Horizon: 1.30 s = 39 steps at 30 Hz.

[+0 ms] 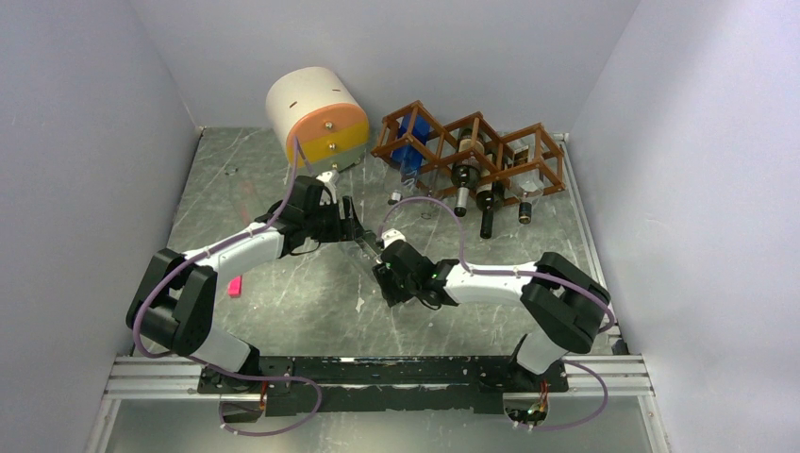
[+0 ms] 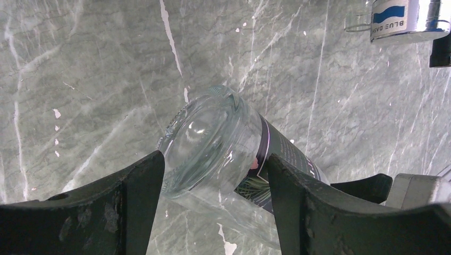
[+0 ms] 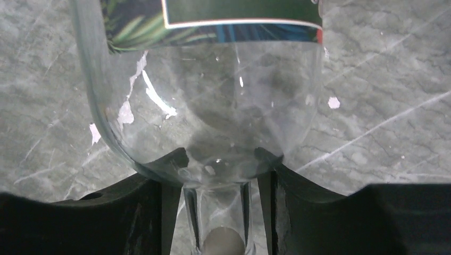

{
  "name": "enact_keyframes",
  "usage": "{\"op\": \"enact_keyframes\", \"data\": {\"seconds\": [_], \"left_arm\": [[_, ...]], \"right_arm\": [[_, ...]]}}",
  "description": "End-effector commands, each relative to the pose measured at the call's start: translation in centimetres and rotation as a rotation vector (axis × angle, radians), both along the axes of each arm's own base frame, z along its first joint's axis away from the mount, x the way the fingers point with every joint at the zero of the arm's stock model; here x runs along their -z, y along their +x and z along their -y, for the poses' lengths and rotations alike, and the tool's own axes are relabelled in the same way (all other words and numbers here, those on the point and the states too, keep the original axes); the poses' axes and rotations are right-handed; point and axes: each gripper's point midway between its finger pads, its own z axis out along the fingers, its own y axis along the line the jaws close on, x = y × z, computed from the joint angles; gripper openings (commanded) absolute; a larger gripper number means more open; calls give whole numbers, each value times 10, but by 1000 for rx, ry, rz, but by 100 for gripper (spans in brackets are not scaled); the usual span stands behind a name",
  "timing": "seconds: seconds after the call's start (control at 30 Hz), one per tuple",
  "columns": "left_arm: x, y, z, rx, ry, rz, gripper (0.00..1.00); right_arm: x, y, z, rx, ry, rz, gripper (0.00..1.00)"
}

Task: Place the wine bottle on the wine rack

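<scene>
The bottle goes outward and up in my right gripper next, then down, base first, into the rack's still empty upper notch farthest from the drawer unit for release.
The wine bottle (image 1: 368, 247), clear glass with a dark leafy label, is held nearly level at mid-table between both grippers. My left gripper (image 1: 355, 229) is open above its base end; in the left wrist view the bottle (image 2: 213, 143) fills the gap of the gripper (image 2: 214, 159), but the fingers do not grip it. My right gripper (image 1: 385, 269) is shut on the neck; in the right wrist view the gripper (image 3: 220, 159) closes on the neck, below the bottle's shoulder (image 3: 213, 106). The wine rack (image 1: 472, 156), a reddish-brown lattice, stands at the back right, apart from both grippers.
The rack holds a blue bottle (image 1: 412, 142) and three more with necks pointing forward (image 1: 488, 203). A round cream-and-orange drawer unit (image 1: 319, 113) stands at the back, left of the rack. A small pink object (image 1: 234, 286) lies by the left arm. Walls enclose the table.
</scene>
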Motion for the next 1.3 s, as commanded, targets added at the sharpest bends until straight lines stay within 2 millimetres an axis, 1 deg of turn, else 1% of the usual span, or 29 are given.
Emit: {"op": "enact_keyframes", "data": {"seconds": [0.0, 0.13, 0.23, 0.27, 0.3, 0.33, 0.4, 0.43, 0.57, 0.67, 0.77, 0.83, 0.93, 1.03, 1.13, 1.27], "left_arm": [[1, -5, 6, 38, -14, -24, 74], [0, -5, 5, 26, -21, -23, 73], [-2, -6, 6, 27, -33, -17, 72], [-2, -7, 6, 28, -36, -17, 72], [-2, -7, 7, 28, -39, -18, 71], [-3, -7, 7, 28, -41, -17, 71], [-6, -7, 6, 23, -44, -10, 70], [-8, -7, 6, 20, -44, -7, 70], [-26, -3, 3, -2, -46, 37, 72], [-47, 1, -4, -40, -41, 91, 76], [-68, 4, -18, -109, -24, 150, 80], [-86, 4, -26, -152, -27, 190, 81], [-116, -1, -33, -176, -46, 240, 80], [-144, -7, -41, -199, -74, 308, 80], [-167, -14, -52, -235, -92, 373, 80], [-191, -25, -67, -275, -100, 444, 80]], "right_arm": [[-4, 14, -10, 22, 24, 50, 56], [5, 16, -7, 35, 7, 52, 56], [10, 15, -4, 42, -6, 52, 52], [12, 15, -3, 43, -9, 51, 46], [12, 15, -2, 43, -12, 53, 36], [13, 15, -1, 45, -14, 54, 23], [11, 16, 1, 51, -20, 63, 4], [9, 17, 2, 54, -21, 71, 0], [-8, 22, -1, 52, 6, 107, 0], [-31, 24, -6, 37, 57, 145, 0], [-55, 26, -10, 26, 113, 182, 0], [-71, 26, -11, 22, 148, 208, 0], [-100, 27, -12, 15, 207, 256, 0], [-131, 28, -13, 9, 265, 303, 0], [-163, 29, -13, 12, 314, 347, 0], [-217, 37, -9, 36, 372, 440, 0]]}}
